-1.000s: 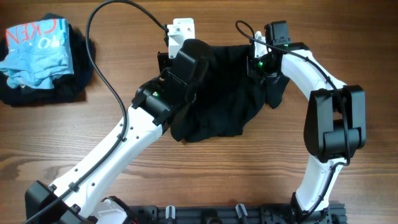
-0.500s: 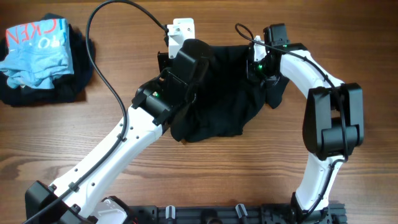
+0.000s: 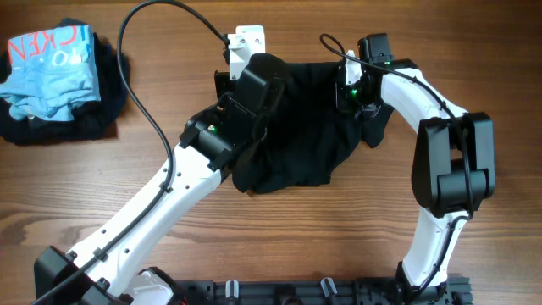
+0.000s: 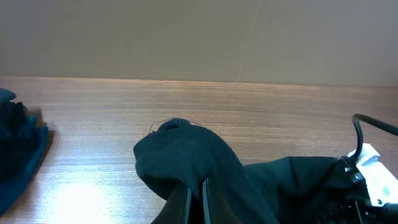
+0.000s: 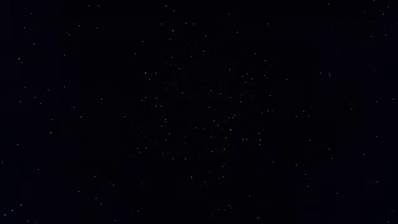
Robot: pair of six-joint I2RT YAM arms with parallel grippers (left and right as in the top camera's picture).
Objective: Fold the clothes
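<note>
My left gripper will next lift the crumpled shirt's end, carry it outward and lower it onto the open part of the table to release, as bare table lies outward of the gripper.
The black T-shirt (image 3: 309,140) lies crumpled in a heap at mid-table. My left gripper (image 3: 230,78) is at its upper left edge. In the left wrist view the fingers (image 4: 196,200) are shut on a raised fold of the black fabric (image 4: 186,155), which drapes over them. My right gripper (image 3: 351,91) is pressed into the shirt's upper right part, and its fingers are hidden. The right wrist view is wholly dark, covered by fabric. No logo or tag shows.
A light-blue garment with red lettering (image 3: 49,61) lies on a dark clothes pile (image 3: 93,119) at the far left; the pile's edge shows in the left wrist view (image 4: 15,149). A black rail (image 3: 322,292) runs along the table's front edge.
The right wrist has shifted very slightly to the left. The shirt and the left arm have not visibly moved.
</note>
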